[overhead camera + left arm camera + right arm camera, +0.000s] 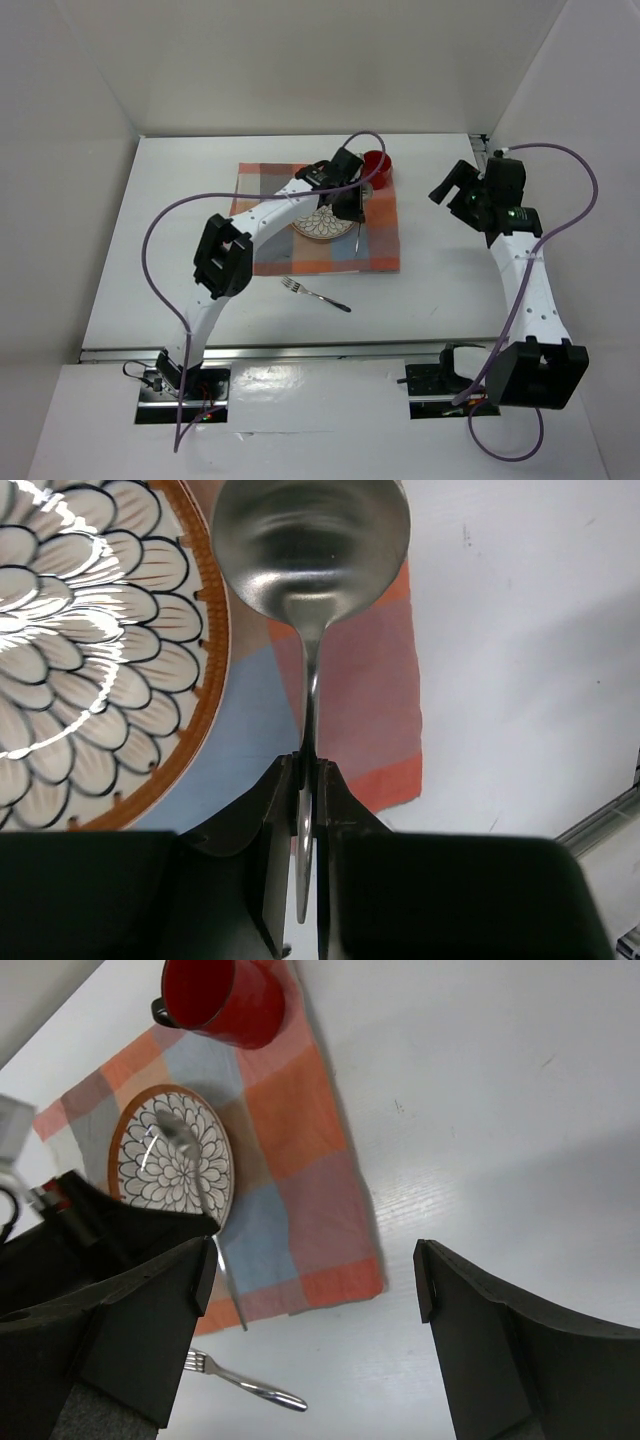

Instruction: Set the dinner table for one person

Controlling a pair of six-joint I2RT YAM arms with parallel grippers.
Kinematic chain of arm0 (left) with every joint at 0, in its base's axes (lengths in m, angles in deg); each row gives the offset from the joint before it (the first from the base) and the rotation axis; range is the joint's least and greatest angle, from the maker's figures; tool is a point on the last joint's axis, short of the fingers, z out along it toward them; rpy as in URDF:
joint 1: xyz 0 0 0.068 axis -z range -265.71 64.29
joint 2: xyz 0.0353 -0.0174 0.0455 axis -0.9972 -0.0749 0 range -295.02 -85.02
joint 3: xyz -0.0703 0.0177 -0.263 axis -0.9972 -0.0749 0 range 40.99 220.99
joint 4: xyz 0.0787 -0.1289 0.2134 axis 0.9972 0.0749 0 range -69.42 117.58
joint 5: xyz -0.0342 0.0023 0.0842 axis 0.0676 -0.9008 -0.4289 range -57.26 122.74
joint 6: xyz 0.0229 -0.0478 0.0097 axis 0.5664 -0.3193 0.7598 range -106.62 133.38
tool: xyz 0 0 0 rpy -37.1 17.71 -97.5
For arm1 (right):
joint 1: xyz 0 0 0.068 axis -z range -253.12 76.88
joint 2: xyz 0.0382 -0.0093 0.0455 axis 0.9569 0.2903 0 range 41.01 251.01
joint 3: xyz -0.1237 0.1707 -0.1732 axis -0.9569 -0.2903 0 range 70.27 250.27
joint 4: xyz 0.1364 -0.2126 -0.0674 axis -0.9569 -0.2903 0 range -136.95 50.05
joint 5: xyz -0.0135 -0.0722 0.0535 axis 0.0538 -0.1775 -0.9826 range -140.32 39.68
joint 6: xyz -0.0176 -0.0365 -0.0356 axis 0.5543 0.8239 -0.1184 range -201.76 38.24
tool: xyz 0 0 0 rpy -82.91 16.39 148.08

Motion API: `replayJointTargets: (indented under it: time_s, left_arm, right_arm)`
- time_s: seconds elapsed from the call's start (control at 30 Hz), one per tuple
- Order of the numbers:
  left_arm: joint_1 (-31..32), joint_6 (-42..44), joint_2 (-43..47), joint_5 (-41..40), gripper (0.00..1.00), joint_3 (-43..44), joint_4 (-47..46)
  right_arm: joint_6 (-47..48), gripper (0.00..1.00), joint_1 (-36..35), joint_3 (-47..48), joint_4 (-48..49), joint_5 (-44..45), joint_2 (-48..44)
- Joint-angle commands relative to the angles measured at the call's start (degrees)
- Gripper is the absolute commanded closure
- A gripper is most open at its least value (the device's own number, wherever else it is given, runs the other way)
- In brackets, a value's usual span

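Observation:
Next, my left gripper shifts away from the plate [320,224] and lowers the spoon onto the placemat's orange strip [382,229] to release the spoon's handle, as the cloth there lies bare.
My left gripper [350,206] is shut on the handle of a silver spoon [354,238] and holds it above the right edge of the patterned plate [320,224]. In the left wrist view the gripper [308,772] pinches the handle and the spoon bowl [310,550] hangs beside the plate [90,660]. The plate lies on the checked placemat [380,240] on the white dinner table [180,250]. A red mug [377,168] stands on the placemat's far right corner. A fork [316,294] lies on the table in front of the placemat. My right gripper [452,192] is open and empty, to the right of the placemat.
The right wrist view shows the mug [225,1000], plate [175,1155], spoon [197,1185], fork [240,1384] and placemat [300,1160], with my right gripper [315,1300] high over bare table. White walls enclose the table on three sides. An aluminium rail [330,350] runs along the near edge.

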Motion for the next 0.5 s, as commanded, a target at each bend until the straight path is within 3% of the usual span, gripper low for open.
replayJointTargets:
  time_s: [0.0,0.47]
  left_arm:
    - [0.88,-3.52,-2.69,2.36,1.0,5.12,-1.86]
    - [2.02,-11.61,-14.1,0.42,1.0,10.83,-4.06]
  right_arm:
    - [-0.14,0.08,0.44,-1.02,-2.78,0.7,-2.5]
    - [0.92,0.07,0.44,-2.08,-6.74,0.61,-5.94]
